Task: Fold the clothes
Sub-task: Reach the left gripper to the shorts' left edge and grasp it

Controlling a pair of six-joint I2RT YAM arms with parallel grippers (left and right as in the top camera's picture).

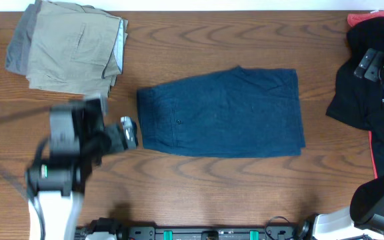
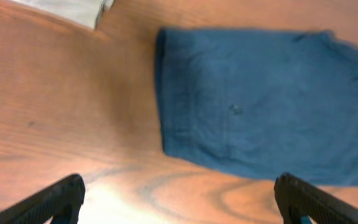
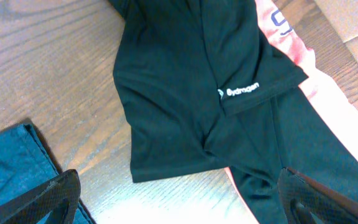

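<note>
My left gripper needs to go down, outward and to the right in the overhead view, onto the middle of the waistband, because there is only bare table between its fingers.
The dark navy-blue shorts lie flat on the wooden table, folded leg over leg, with the waistband at the left and a pocket button showing. In the left wrist view the shorts fill the upper right. My left gripper hovers just left of the waistband; it is open and empty, with bare table between the fingers. My right gripper is at the far right over a black garment; it is open and empty. A corner of the shorts shows at the lower left of the right wrist view.
Folded khaki and grey shorts lie at the back left. A black garment with a small white logo lies at the right edge, with a red-pink item behind it. The table's front edge carries the arm bases.
</note>
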